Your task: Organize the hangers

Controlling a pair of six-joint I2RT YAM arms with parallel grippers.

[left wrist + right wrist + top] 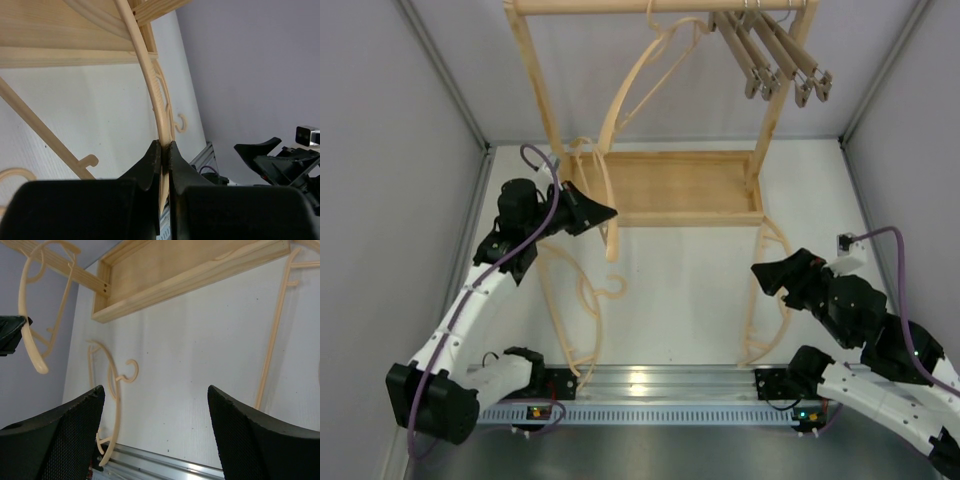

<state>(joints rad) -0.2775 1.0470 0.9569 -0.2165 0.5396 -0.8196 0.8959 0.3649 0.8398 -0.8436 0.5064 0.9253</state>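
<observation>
My left gripper lifts outward next and hooks its hanger over the rack's top bar beside the hanging pale one, releasing it, since that part's bare.
My left gripper [605, 212] is shut on the arm of a pale curved hanger [610, 235], held on edge over the left end of the rack's tray base [680, 215]. In the left wrist view the fingers [150, 165] pinch that hanger [159, 112]. A second pale hanger [625, 90] and several brown-grey clamp bars [765, 55] hang from the top rail [620, 6]. Two more pale hangers lie flat on the table, one at the left [612, 290] [117, 395] and one at the right [752, 320] [272, 355]. My right gripper [765, 272] [156, 390] hovers open and holds nothing.
The big pale rack frame [532, 80] stands at the back with its tray base [190, 277] on the table. Grey walls close in on both sides. A metal rail [650, 380] runs along the near edge between the arm bases.
</observation>
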